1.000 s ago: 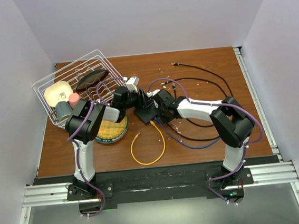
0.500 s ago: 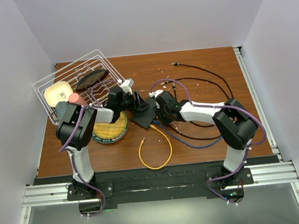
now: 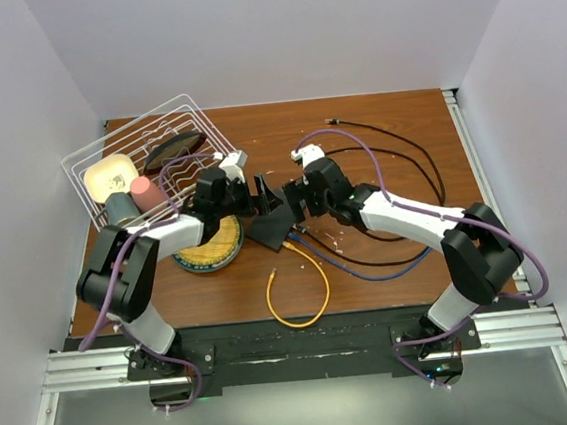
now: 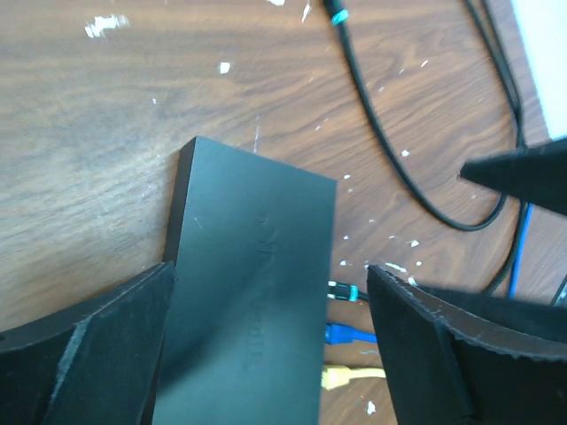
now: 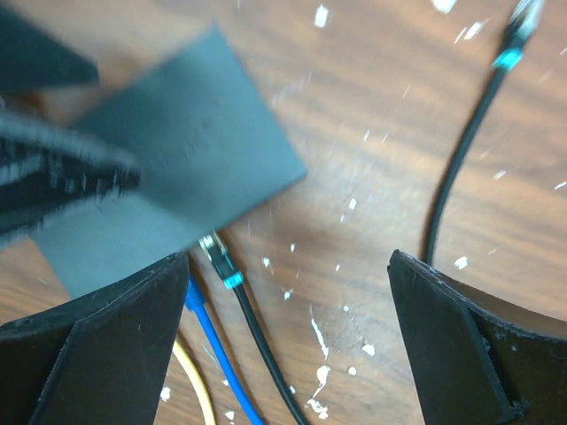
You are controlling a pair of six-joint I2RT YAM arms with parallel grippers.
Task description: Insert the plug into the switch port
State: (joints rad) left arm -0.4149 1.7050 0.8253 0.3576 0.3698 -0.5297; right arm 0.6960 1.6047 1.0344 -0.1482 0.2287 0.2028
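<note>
This end of the black cable lies unplugged on bare wood. I will bring my open right gripper outward, then down onto the cable just behind its teal band (image 5: 493,87).
The black switch (image 3: 270,226) lies flat on the table between my two grippers. In the left wrist view the switch (image 4: 252,301) sits between my open left gripper (image 4: 270,345), whose fingers straddle it. Along its port side a black plug with a teal band (image 4: 345,291), a blue plug (image 4: 341,333) and a yellow plug (image 4: 341,378) meet its edge. My right gripper (image 5: 288,345) is open over bare wood beside the black plug (image 5: 217,257), holding nothing. From above, the left gripper (image 3: 265,196) and right gripper (image 3: 295,203) hover just behind the switch.
A yellow cable (image 3: 306,291) loops toward the front edge. Black cables (image 3: 399,161) sprawl at the right, one loose end (image 5: 518,27) near my right gripper. A wire dish rack (image 3: 147,155) and a round yellow plate (image 3: 211,245) stand at the left.
Both grippers have opened wide and drawn back a little from the switch. The left arm's elbow has swung out to the left. The switch now lies free on the table.
</note>
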